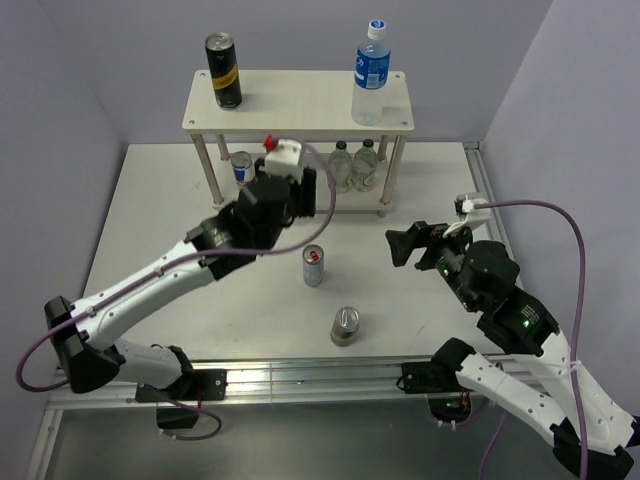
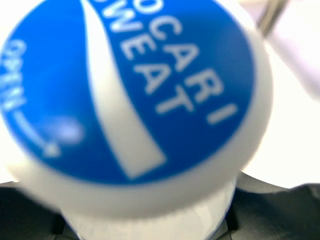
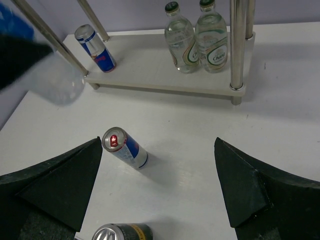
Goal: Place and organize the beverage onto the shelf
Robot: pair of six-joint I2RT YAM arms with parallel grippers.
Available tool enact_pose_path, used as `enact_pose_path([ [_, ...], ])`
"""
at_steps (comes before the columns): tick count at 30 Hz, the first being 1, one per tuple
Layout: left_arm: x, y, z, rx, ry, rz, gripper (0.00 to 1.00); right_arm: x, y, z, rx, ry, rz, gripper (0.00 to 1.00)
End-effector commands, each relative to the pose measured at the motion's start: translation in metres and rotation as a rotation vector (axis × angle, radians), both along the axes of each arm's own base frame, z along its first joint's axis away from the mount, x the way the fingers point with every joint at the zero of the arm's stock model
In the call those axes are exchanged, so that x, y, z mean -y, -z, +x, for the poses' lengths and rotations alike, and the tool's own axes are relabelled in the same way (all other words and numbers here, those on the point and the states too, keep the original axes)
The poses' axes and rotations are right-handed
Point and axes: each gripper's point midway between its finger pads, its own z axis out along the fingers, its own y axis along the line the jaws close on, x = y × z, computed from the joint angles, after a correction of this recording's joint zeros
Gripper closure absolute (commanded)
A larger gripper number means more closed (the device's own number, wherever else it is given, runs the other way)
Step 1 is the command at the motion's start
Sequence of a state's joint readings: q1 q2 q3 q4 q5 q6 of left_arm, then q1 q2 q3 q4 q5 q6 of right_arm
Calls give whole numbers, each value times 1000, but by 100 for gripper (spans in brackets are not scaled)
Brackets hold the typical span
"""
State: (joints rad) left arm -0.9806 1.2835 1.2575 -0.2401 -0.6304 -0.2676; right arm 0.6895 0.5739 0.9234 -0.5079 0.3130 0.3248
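Observation:
The left gripper moves up and outward next onto the gap beside the blue-labelled water bottle [image 1: 371,75] and releases the second water bottle, as the top board is bare there.
The cream shelf [image 1: 300,100] stands at the back. Its top board carries a black-and-gold can [image 1: 224,70] and a blue-labelled water bottle [image 1: 371,75]. A blue-and-silver can [image 1: 241,167] stands on the lower board [image 3: 150,65]. My left gripper [image 1: 285,200] is shut on a second water bottle, whose blue-and-white cap [image 2: 130,95] fills the left wrist view. That bottle's clear body [image 3: 60,82] hangs above the table by the shelf's left front leg. Upright on the table are another slim can [image 1: 313,266] and another black-and-gold can [image 1: 346,326]. My right gripper [image 1: 410,243] is open and holds nothing.
Two clear glass bottles with green caps [image 3: 195,40] stand on the right of the lower board. Thin metal legs [image 3: 239,45] hold up the shelf. Purple walls close in the back and both sides. The table's right edge has a rail [image 1: 490,190].

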Motion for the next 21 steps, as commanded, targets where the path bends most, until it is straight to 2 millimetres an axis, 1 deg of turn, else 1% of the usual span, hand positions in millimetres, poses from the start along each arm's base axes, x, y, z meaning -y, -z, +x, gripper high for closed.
enact_pose_path([
  [1,-1,-80,36,122,7,-21,100,1,-10,-1,39,0,22,0],
  [2,-2,-114,40,166,10,-60,100,2,-11,-2,43,0,28,0],
  [3,5,-111,49,160,27,-26,100,2,-11,-3,45,-2,26,0],
  [4,3,-118,56,170,18,-23,100,2,-11,-3,45,-4,26,0],
  [5,2,-146,57,208,15,-55,100,2,-11,-3,44,-4,24,0],
  [6,10,-141,63,186,38,-35,100,2,-12,-3,46,-2,24,0],
  [7,7,-148,70,194,34,-41,100,3,-12,-3,46,-1,23,0],
  [8,3,-172,71,229,30,-74,100,3,-13,-3,49,0,25,0],
  [9,9,-170,78,227,32,-59,100,3,-14,-4,51,-1,27,0],
  [10,9,-172,81,223,38,-49,100,4,-14,-4,53,-1,26,0],
  [11,6,-196,79,262,38,-81,100,4,-13,-4,53,-1,26,0],
  [12,13,-192,87,255,43,-65,100,4,-15,-5,57,-4,30,0],
  [13,14,-195,89,254,57,-62,100,4,-15,-5,58,-4,31,0],
  [14,12,-214,87,287,57,-91,100,4,-15,-5,57,-4,32,0],
  [15,18,-211,93,284,62,-86,100,3,-13,-5,52,-7,31,0],
  [16,19,-216,94,294,69,-95,100,3,-14,-6,55,-7,35,0],
  [17,19,-229,93,323,80,-122,100,4,-13,-6,53,-5,33,0],
  [19,21,-235,98,345,88,-137,100,4,-14,-6,55,-5,35,0],
  [20,23,-241,97,360,105,-153,100,4,-13,-7,55,-8,35,0],
  [21,25,-244,100,375,110,-173,100,4,-14,-7,58,-6,39,0],
])
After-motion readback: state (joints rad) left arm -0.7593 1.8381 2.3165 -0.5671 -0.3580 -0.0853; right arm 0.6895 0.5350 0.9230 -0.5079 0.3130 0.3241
